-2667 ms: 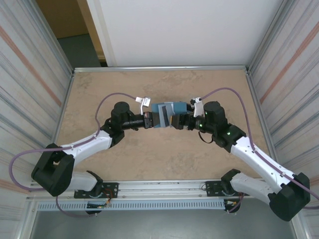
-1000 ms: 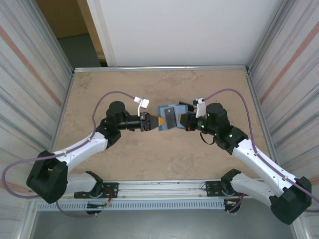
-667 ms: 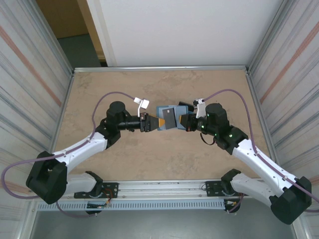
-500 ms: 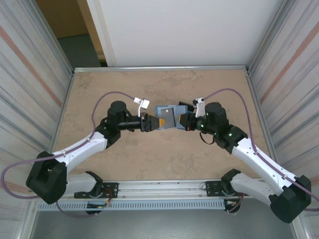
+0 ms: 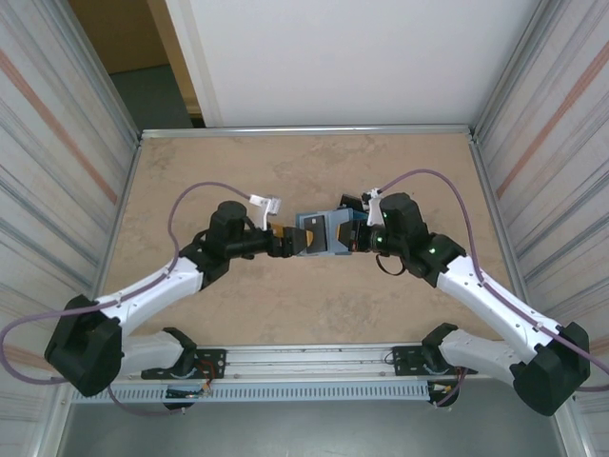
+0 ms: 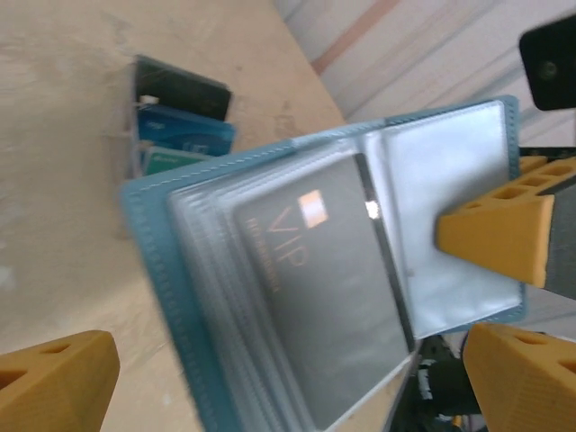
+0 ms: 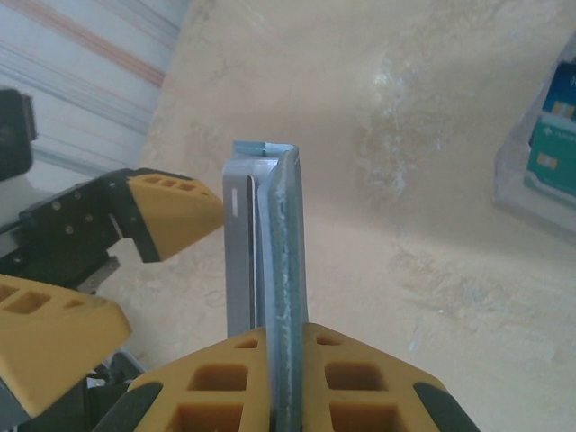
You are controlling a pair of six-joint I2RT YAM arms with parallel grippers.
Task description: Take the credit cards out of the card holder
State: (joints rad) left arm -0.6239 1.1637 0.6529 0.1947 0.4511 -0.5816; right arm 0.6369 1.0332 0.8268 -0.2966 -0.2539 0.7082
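Note:
I will move my right gripper down and back toward my base to release the card holder [image 5: 319,233] on the bare tabletop below, clear of cards.
The card holder [image 6: 157,270] hangs open above the table, slate-blue with clear sleeves. My right gripper [image 7: 274,337] is shut on its far edge [image 7: 286,252]. A dark grey card [image 6: 328,306] marked VIP sits in the front sleeve. My left gripper [image 6: 292,355] is open wide, a yellow finger [image 6: 54,382] on each side of the holder and apart from it. In the top view the card holder [image 5: 319,233] is held by the right gripper [image 5: 357,238] alone. Black, blue and teal credit cards [image 6: 180,126] lie on the table beyond.
The loose cards [image 7: 551,144] lie in what looks like a clear case at the right edge of the right wrist view. Striped walls [image 5: 67,152] close in the beige table [image 5: 285,162] on both sides, with a metal rail [image 5: 304,357] at the near edge.
My left gripper has gone from nearly shut at the holder's left edge to wide open. Both grippers and the holder have shifted slightly left and toward the near edge.

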